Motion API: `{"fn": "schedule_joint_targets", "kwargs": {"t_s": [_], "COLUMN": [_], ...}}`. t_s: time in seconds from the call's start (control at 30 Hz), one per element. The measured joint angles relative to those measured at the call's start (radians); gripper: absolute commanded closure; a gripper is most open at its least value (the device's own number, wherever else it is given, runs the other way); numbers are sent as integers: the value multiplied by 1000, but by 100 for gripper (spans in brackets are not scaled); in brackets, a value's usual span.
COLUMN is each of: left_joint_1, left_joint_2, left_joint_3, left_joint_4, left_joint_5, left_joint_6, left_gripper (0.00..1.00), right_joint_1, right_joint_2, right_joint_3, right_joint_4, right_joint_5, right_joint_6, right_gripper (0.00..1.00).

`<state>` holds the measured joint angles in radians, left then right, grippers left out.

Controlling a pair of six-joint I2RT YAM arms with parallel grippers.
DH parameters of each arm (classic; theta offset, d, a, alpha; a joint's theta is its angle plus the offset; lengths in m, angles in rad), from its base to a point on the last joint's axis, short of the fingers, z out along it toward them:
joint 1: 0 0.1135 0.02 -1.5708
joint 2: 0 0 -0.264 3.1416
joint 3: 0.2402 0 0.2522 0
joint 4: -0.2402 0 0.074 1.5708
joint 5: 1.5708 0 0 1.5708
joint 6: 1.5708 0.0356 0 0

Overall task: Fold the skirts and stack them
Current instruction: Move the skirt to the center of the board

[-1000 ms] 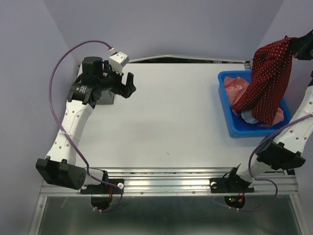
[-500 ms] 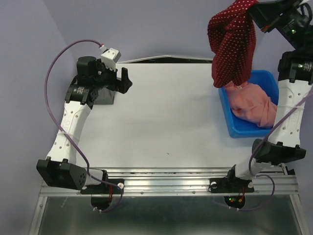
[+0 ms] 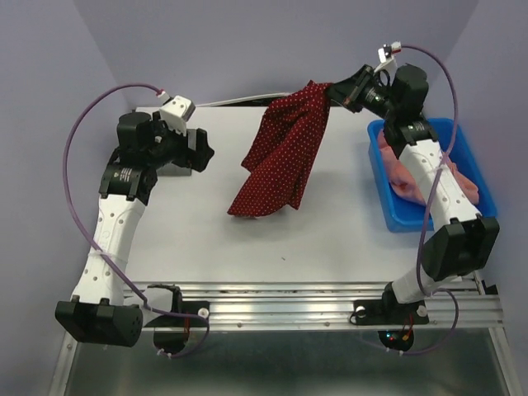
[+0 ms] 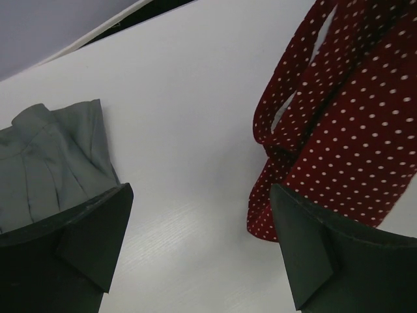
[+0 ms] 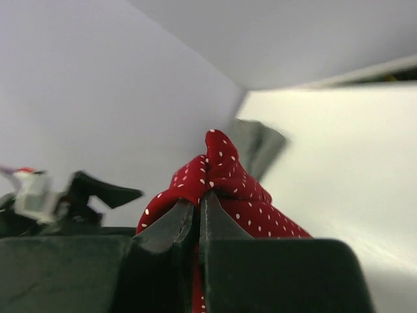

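Observation:
My right gripper moves down and draws back over the middle of the table next, because the red skirt (image 3: 285,153) still hangs bunched from its raised fold.
The dark red polka-dot skirt (image 3: 285,153) hangs bunched from my right gripper (image 3: 337,91) over the middle back of the table, its lower end resting on the tabletop. In the right wrist view the right gripper (image 5: 201,195) is shut on a fold of the red skirt (image 5: 225,169). My left gripper (image 3: 200,148) is open and empty at the back left, a little left of the red skirt (image 4: 352,130). In the left wrist view the left gripper (image 4: 199,192) hovers over bare table. The folded dark grey skirt (image 4: 52,163) lies by the left gripper, under the left arm (image 3: 169,170).
A blue bin (image 3: 412,223) stands at the right edge with pink cloth (image 3: 398,180) in it. The right arm reaches across over the bin. The white tabletop (image 3: 272,239) runs to a metal rail at the near edge.
My right gripper carried the red skirt up out of the bin and leftward, lowering it until its bottom touches the table. The left arm shifted slightly.

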<state>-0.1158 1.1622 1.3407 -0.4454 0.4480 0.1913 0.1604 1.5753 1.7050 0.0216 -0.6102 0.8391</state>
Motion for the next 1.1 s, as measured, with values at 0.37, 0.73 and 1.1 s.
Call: {"fn": "schedule_joint_targets", "kwargs": {"t_s": [0.37, 0.73, 1.1], "left_joint_1": [0, 10, 59], "left_joint_2": [18, 132, 148], "left_joint_3": [-188, -219, -198], "left_joint_4": [-77, -29, 39], "left_joint_5": [-7, 16, 54], "left_joint_6": [109, 135, 76], "left_gripper": [12, 14, 14], "right_joint_1": [2, 122, 531], "right_joint_2": [105, -1, -246], "right_joint_3": [-502, -538, -722], "right_joint_4": [-109, -274, -463], "right_joint_5": [154, -6, 60], "right_joint_6": [-287, -775, -1352], "right_gripper": [99, 99, 93]}}
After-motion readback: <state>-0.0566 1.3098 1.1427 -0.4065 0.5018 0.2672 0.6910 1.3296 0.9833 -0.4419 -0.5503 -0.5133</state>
